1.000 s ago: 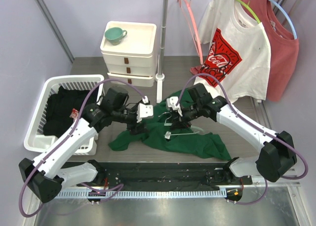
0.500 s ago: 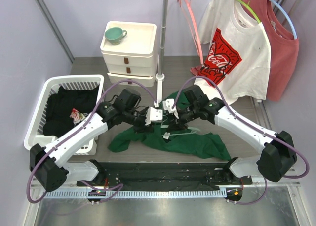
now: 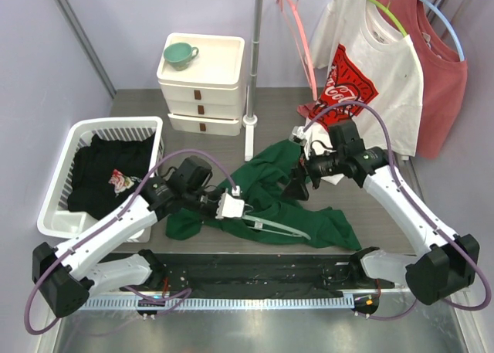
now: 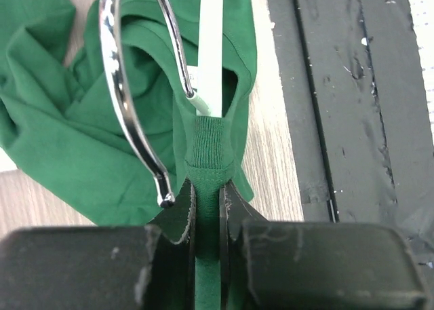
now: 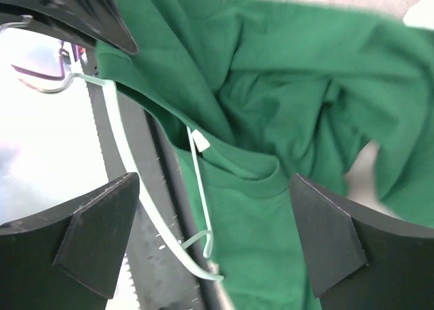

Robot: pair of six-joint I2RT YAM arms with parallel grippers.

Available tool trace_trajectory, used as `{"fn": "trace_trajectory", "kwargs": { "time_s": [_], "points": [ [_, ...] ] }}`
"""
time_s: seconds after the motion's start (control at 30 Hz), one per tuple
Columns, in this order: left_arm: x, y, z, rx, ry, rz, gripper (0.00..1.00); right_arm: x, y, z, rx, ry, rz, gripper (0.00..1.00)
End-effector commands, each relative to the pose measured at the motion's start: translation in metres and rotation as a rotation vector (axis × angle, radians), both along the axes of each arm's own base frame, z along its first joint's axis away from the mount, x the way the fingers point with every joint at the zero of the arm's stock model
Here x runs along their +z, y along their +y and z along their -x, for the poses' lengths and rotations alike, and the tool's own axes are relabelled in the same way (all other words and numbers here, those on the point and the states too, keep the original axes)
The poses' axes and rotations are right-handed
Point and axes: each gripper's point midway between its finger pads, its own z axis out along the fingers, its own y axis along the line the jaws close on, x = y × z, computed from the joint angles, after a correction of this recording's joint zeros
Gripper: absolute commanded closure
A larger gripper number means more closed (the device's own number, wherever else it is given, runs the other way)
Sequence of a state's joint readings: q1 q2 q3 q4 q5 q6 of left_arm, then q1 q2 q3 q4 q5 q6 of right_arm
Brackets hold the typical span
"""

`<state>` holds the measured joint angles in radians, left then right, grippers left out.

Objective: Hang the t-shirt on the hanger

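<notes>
I should move my right gripper down and close it on the collar's loose end (image 3: 289, 201) (image 5: 271, 169), opposite the spot my left gripper is pinching, because the hanger's other arm is outside the neck opening.
The dark green t-shirt (image 3: 324, 225) lies crumpled on the table between the arms. My left gripper (image 3: 234, 208) is shut on its ribbed collar (image 4: 205, 154), which sits pinched between the jaws. The pale hanger (image 3: 278, 228) lies across the shirt. Its arm (image 4: 211, 45) runs into the neck opening, and its silver hook (image 4: 125, 100) curves just left of the collar. My right gripper (image 3: 296, 186) hovers open over the shirt's far right part, holding nothing. In the right wrist view the t-shirt (image 5: 291, 86) and the hanger's thin bar (image 5: 201, 188) lie below its spread fingers (image 5: 102, 235).
A white basket (image 3: 108, 123) of dark clothes stands at the left. White drawers (image 3: 202, 83) with a teal cup (image 3: 179, 54) stand at the back. A rack pole (image 3: 252, 59) carries a pink hanger (image 3: 297, 36), a white printed shirt (image 3: 370, 67) and a faded red shirt (image 3: 440, 90).
My left gripper has shut on the collar and pulled it toward the near left. My right gripper has opened, let go, and drawn back to the right.
</notes>
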<state>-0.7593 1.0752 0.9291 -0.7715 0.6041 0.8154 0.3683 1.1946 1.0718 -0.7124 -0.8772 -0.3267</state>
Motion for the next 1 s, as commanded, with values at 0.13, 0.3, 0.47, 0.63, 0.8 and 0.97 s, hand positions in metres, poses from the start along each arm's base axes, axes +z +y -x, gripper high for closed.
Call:
{"fn": "trace_trajectory", "kwargs": {
  "time_s": [0.13,0.3,0.47,0.63,0.8,0.97],
  "points": [
    [0.03,-0.014,0.003,-0.073,-0.097,0.072,1.0,-0.061,-0.005,-0.012,-0.141,0.24,0.233,0.12],
    [0.037,-0.014,0.002,-0.065,-0.109,0.071,1.0,-0.09,0.0,-0.02,-0.182,0.163,0.411,0.18],
    [0.037,-0.015,0.002,-0.054,-0.1,0.063,1.0,-0.113,0.011,-0.026,-0.173,0.147,0.509,0.34],
    [0.039,-0.015,0.001,-0.045,-0.108,0.063,1.0,-0.14,0.003,-0.033,-0.189,0.158,0.605,0.42],
    [0.038,-0.008,-0.002,-0.001,-0.108,0.044,1.0,-0.142,-0.009,-0.028,-0.192,0.151,0.638,0.75],
    [0.042,0.006,-0.01,0.164,-0.073,0.069,1.0,-0.124,-0.032,-0.026,-0.243,0.131,0.62,0.99]
  ]
}}
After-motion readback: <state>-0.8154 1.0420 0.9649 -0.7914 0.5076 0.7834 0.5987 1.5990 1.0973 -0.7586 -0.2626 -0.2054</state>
